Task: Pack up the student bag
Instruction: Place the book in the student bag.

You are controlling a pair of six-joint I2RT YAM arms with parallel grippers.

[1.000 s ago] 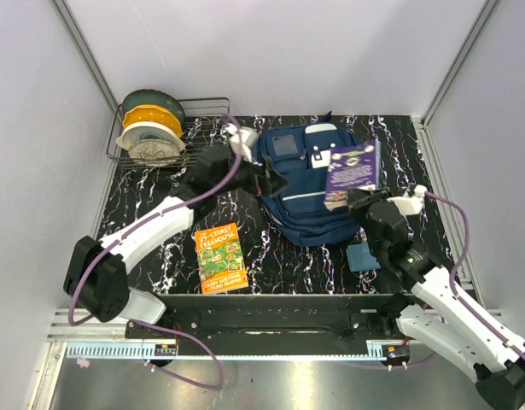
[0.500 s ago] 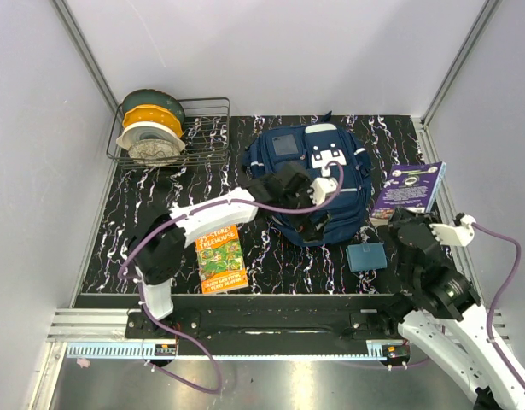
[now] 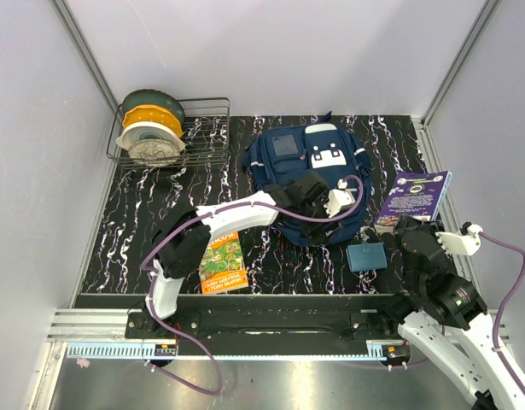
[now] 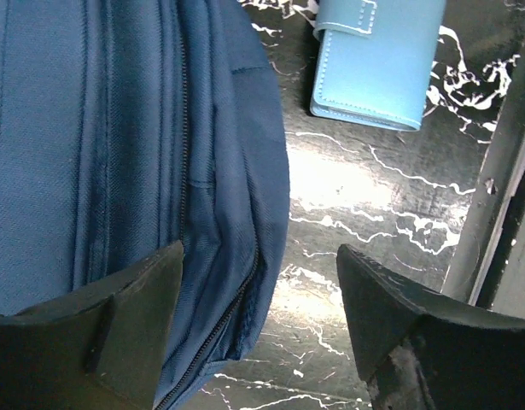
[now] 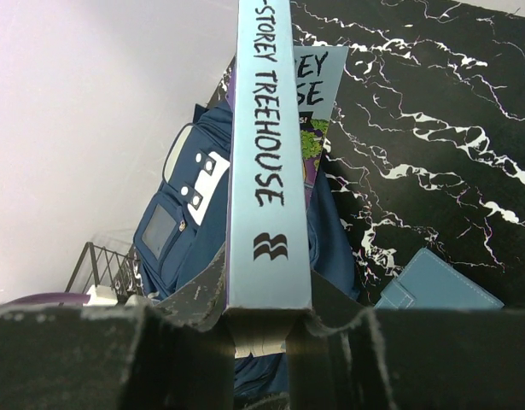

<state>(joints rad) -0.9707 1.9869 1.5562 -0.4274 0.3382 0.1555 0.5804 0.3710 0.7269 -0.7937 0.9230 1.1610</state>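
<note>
The robot's right gripper will next go left in the top view and down into the student bag (image 3: pixel 306 171) (image 5: pixel 181 231) to let go of the book, since the bag lies lower on that side.
The student bag (image 3: pixel 306 171) lies flat at the back middle of the table, navy with white patches. My left gripper (image 3: pixel 323 209) hovers over its near right edge. In the left wrist view this gripper (image 4: pixel 258 329) is open, and the bag's zippered edge (image 4: pixel 219 256) sits between the left finger (image 4: pixel 125 333) and the right finger (image 4: pixel 399 325). My right gripper (image 3: pixel 404 227) is to the right of the bag, shut on a purple book (image 3: pixel 413 198). In the right wrist view the book's pale blue spine (image 5: pixel 269 171) stands clamped in the gripper (image 5: pixel 266 329), with the bag (image 5: pixel 181 231) behind it.
A small teal pouch (image 3: pixel 365 256) lies near the bag's front right corner, also seen as the pouch (image 4: pixel 377 60) and the pouch (image 5: pixel 433 286). An orange book (image 3: pixel 221 260) lies at front left. A wire rack (image 3: pixel 207 128) with dishes (image 3: pixel 151 128) stands at back left.
My left arm swung across the bag to its near right edge and its jaws narrowed a little. My right arm pulled the purple book off the bag to the right.
</note>
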